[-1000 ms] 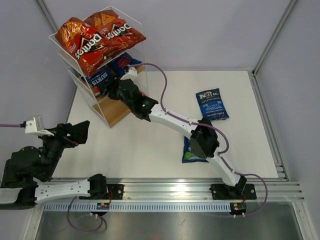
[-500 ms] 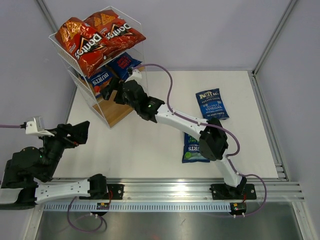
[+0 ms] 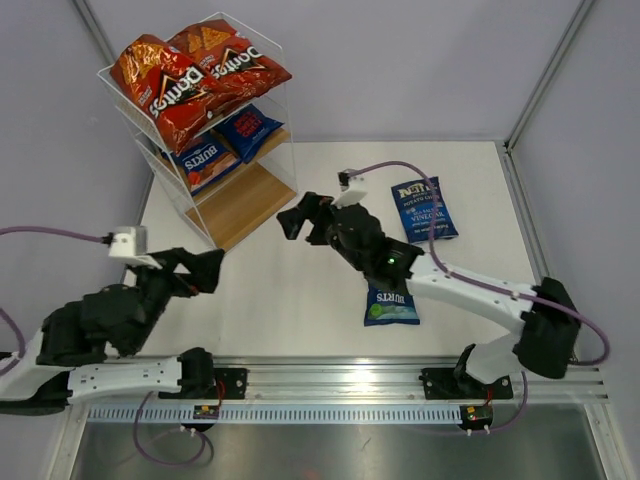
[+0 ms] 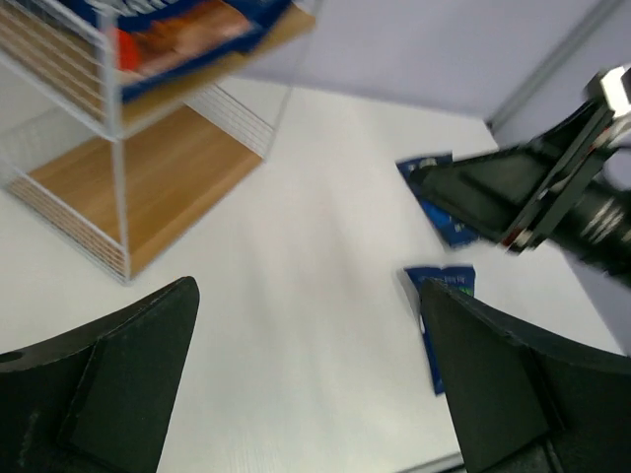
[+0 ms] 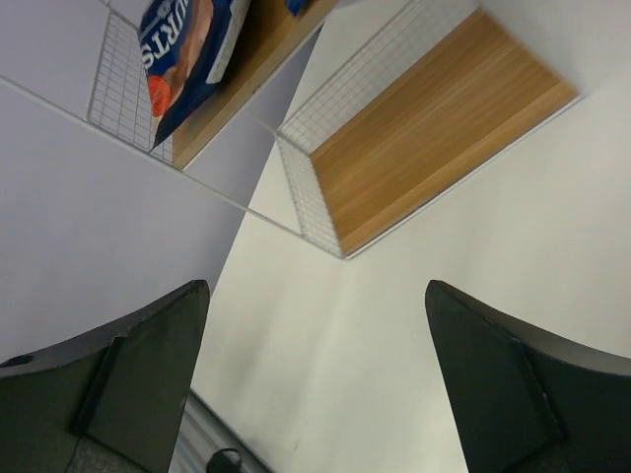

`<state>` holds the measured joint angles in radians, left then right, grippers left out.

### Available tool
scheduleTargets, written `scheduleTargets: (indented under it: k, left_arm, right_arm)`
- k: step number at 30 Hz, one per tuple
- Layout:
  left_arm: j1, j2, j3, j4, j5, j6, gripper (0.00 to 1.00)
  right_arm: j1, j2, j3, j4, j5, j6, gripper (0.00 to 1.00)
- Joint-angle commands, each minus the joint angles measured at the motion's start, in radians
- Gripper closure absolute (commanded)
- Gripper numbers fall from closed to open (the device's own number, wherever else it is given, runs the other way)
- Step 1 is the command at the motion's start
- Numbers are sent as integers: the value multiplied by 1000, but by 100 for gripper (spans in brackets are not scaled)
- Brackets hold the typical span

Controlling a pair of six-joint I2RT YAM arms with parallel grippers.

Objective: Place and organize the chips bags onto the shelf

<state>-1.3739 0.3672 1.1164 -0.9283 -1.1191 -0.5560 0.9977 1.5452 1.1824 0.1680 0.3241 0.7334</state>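
Note:
My left gripper moves down and across onto the Burts bag's far corner (image 4: 417, 276) next, below and to its right in the top view. The shelf's bottom board is bare.
The shelf (image 3: 275, 110) stands at the back left. Two red Doritos chips bags (image 3: 185, 80) lie on its top tier, and two dark blue bags (image 3: 205, 160) on the middle tier. Its bottom wooden board (image 3: 245, 205) is bare. A Kettle bag (image 3: 425, 210) and a Burts bag (image 3: 392, 300) lie on the table, the Burts bag partly under the right arm. My right gripper (image 3: 297, 215) is open and empty, a little right of the shelf. My left gripper (image 3: 212, 272) is open and empty over the front-left table. In the right wrist view a Burts bag (image 5: 187, 49) shows on the shelf.
In the left wrist view the right gripper (image 4: 513, 192) hangs in front of the Kettle bag (image 4: 426, 169), with the Burts bag (image 4: 444, 305) below it. A metal rail (image 3: 400, 380) runs along the near edge. Walls close in the left, back and right sides.
My right gripper has opened fully and pulled back from the shelf's middle tier to the table's middle, leaving a blue bag there. My left arm has sunk a little and swung rightward.

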Motion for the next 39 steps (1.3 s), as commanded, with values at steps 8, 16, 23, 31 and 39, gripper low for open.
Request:
scheduleTargets:
  k: [8,16,23,31,39]
  left_arm:
    - [123,601,-237,537,644,-42,1]
    - [447,1105,-270,1186,1432,-30,1]
    - [507,1391,-149,1270,1414,-105,1]
    - [532,1515,-127,1358,1374,-223,1]
    - [539,1591,-116,1349,1299,-311,1]
  right_arm:
    - [-226,-659,-243,-646,224,-187,1]
    - [-280,-1059,-251,-958,193,-193,1]
    - [-281,-1241,-328,-924,67,-193,1]
    - [-280,-1289,-365,-883,38,-192,1]
    - [-280,-1287,-386,-838,53,-175,1]
